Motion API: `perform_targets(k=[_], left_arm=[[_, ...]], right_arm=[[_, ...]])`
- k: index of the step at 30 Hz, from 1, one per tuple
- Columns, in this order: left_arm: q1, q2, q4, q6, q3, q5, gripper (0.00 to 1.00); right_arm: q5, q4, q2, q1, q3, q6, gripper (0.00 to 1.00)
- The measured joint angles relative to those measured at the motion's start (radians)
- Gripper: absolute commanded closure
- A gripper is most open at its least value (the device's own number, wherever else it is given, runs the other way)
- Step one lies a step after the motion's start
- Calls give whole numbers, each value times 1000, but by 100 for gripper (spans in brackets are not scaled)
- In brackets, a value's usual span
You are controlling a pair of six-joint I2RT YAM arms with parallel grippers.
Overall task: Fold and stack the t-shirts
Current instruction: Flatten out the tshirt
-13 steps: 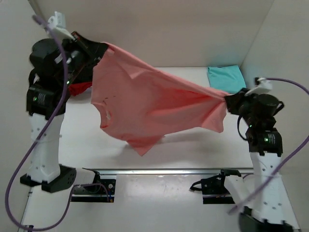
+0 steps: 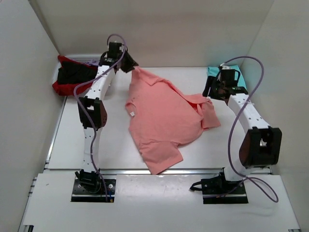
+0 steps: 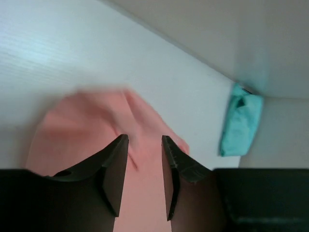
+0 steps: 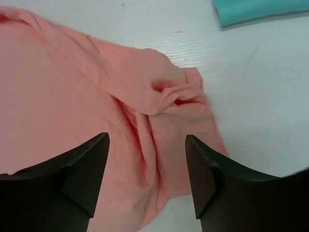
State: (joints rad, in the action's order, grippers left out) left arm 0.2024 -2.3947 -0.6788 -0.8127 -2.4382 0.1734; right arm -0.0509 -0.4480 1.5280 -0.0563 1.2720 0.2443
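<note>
My right gripper should move, open, back toward my base and down to the bunched sleeve's outer corner, because that corner sticks out clear onto bare white tabletop.
The salmon-pink t-shirt lies spread and rumpled on the white table, one sleeve reaching the near edge. My left gripper hovers at the shirt's far corner, jaws open, with pink cloth under them and nothing gripped. My right gripper stands open above the bunched bottom hem, apart from it. A folded turquoise t-shirt lies at the back right, partly behind the right arm; it also shows in the left wrist view and the right wrist view. Red and black t-shirts are heaped at the back left.
White walls close in the table on the left, back and right. A metal rail runs along the near edge, just behind the two arm bases. Purple cables loop off both arms.
</note>
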Motion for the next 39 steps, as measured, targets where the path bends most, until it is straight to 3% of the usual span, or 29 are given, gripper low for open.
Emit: perform_targets(k=[3, 6, 7, 9, 17, 22, 26, 30, 35, 39], left_arm=[[-21, 18, 31, -6, 175, 13, 55], [-23, 134, 88, 1, 397, 48, 64], [-16, 188, 93, 6, 462, 63, 63], [9, 327, 108, 34, 600, 90, 53], [300, 1017, 211, 88, 1353, 126, 53], [384, 1091, 196, 28, 1683, 125, 51], [435, 1054, 197, 7, 1762, 123, 54], [427, 900, 245, 5, 1735, 88, 54], [320, 759, 247, 18, 1597, 91, 55], [160, 730, 272, 35, 1578, 96, 63]], right_arm=[[44, 1, 43, -10, 18, -11, 34], [67, 3, 30, -11, 18, -12, 34], [74, 6, 23, -6, 16, -12, 35], [79, 33, -5, 18, -32, -11, 35], [105, 18, -22, 138, -230, 1, 36], [109, 18, 41, 144, -235, 14, 36], [114, 17, 85, 144, -235, 15, 36], [121, 17, 93, 137, -238, 16, 36], [122, 26, 93, 135, -260, 18, 36], [121, 23, 111, 131, -260, 23, 37]])
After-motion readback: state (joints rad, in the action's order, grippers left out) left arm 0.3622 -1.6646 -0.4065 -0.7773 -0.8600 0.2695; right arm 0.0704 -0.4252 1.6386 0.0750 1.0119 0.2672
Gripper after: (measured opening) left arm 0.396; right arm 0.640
